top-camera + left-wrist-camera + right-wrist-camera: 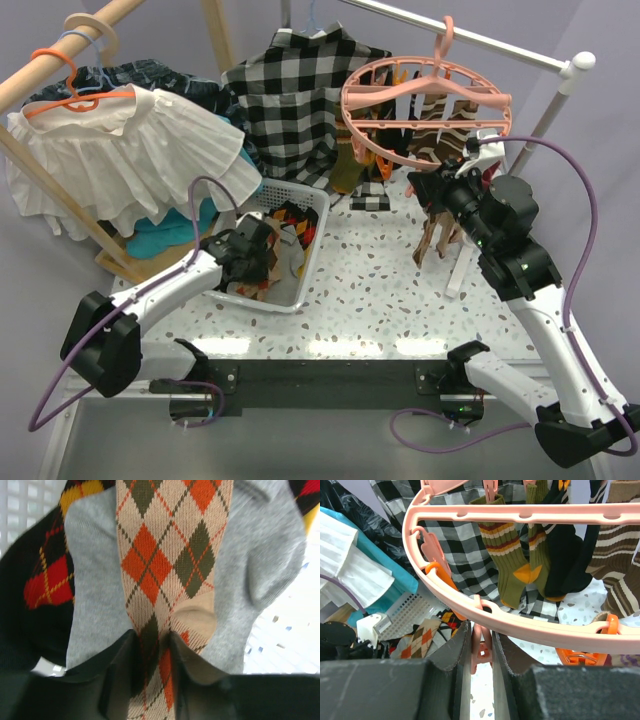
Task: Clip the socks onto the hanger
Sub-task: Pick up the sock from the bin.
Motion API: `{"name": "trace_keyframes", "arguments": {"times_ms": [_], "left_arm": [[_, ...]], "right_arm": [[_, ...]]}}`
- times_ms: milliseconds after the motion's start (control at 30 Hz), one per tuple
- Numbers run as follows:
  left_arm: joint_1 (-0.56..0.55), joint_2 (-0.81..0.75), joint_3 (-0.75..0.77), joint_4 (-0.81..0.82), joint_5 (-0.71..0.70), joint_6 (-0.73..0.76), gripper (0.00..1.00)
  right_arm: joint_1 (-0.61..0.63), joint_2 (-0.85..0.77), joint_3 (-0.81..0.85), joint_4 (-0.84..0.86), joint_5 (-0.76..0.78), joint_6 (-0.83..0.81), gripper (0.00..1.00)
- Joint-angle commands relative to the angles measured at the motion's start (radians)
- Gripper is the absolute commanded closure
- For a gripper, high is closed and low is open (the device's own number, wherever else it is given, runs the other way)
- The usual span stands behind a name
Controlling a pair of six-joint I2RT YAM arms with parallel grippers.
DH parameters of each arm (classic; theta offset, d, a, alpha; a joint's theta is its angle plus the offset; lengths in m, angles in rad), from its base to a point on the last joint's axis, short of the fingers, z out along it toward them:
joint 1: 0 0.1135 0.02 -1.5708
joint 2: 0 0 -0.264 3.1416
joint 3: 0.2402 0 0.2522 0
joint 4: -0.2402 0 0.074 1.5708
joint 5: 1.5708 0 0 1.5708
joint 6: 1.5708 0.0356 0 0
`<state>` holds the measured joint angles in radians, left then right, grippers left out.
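I will open and lift my left gripper, go outward along the tan argyle sock's leg, which continues past my fingers, then lower onto the cuff end.
In the white mesh basket my left gripper is down among loose socks. The left wrist view shows its jaws parted over a tan argyle sock with orange and olive diamonds. That sock lies over a grey sock and a black-and-red argyle one. The salmon-pink hanger hangs from the rail at the back right. My right gripper is shut on a pink clip peg under the ring. Olive striped, black and brown striped socks hang clipped.
A black-and-white checked shirt hangs behind the basket. A white blouse on an orange coat hanger hangs from the wooden rack at the left. A brown sock dangles below the ring near my right wrist.
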<state>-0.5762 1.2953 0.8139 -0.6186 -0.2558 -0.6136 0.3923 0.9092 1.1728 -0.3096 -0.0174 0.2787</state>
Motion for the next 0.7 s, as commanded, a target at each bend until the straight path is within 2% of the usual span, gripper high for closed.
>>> {"name": "trace_keyframes", "arguments": {"times_ms": [0,67,200,433,667], "left_arm": [[0.006,-0.03,0.086,-0.098,-0.002,-0.014,0.46],[0.006,-0.028,0.131,-0.095,-0.029,0.0,0.41],[0.007,0.034,0.257,-0.058,-0.106,0.029,0.41],[0.058,0.16,0.272,0.196,-0.138,0.063,0.44],[0.108,0.335,0.341,0.309,-0.154,0.097,0.46]], "right_arm": [[0.003,-0.004,0.016,0.024,0.002,-0.018,0.91],[0.005,-0.004,0.016,0.026,0.002,-0.019,0.91],[0.005,-0.006,0.013,0.03,0.002,-0.018,0.91],[0.003,-0.004,0.018,0.029,0.0,-0.021,0.91],[0.005,-0.003,0.021,0.024,0.002,-0.022,0.91]]}}
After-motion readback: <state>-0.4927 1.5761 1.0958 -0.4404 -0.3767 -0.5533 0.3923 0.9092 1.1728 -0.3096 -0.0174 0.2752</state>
